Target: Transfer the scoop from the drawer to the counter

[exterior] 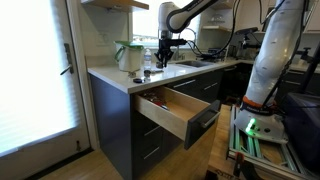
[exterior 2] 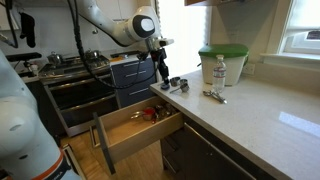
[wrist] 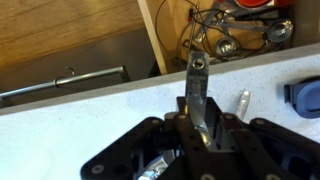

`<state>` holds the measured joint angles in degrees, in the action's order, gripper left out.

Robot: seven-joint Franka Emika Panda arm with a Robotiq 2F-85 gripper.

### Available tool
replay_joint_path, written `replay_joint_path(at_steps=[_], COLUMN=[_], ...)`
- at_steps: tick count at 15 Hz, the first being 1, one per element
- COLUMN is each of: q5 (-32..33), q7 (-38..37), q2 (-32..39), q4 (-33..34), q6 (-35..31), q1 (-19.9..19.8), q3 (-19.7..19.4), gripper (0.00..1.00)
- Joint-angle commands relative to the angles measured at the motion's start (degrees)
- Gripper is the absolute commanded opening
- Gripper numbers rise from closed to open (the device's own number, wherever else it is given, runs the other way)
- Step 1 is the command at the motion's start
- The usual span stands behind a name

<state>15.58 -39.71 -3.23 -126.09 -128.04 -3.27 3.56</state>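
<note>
The scoop's handle end still overlaps the counter's front edge. My gripper should go outward and down onto the counter beside the small metal utensil.
My gripper (wrist: 200, 125) is shut on the handle of a metal scoop (wrist: 197, 85), which sticks out forward from the jaws. It hangs just above the pale counter (wrist: 90, 120) near its front edge. In both exterior views the gripper (exterior: 165, 57) (exterior 2: 160, 72) points down over the counter (exterior: 110, 75) (exterior 2: 250, 120). The drawer (exterior: 172, 112) (exterior 2: 140, 137) stands pulled open below, with several utensils left inside (wrist: 230, 30).
A small metal utensil (wrist: 243, 103) (exterior 2: 213, 96) lies on the counter beside the gripper. A clear bottle (exterior 2: 220, 70) and a green-lidded container (exterior 2: 223, 60) stand behind it. A blue object (wrist: 305, 98) sits at the right edge of the wrist view.
</note>
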Motion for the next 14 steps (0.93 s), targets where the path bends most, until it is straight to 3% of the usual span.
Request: replay_joint_path(at_steps=[1, 6, 14], q5=[3.90, 3.54, 1.76], q7=[0.48, 6.42, 13.93], q2=[6.55, 11.92, 16.89], q4=[6.19, 9.22, 8.77], q6=[-1.07, -4.95, -12.70], q1=[0.31, 0.65, 0.75], q3=[-2.00, -4.95, -8.32], gripper=[0.05, 0.05, 0.05])
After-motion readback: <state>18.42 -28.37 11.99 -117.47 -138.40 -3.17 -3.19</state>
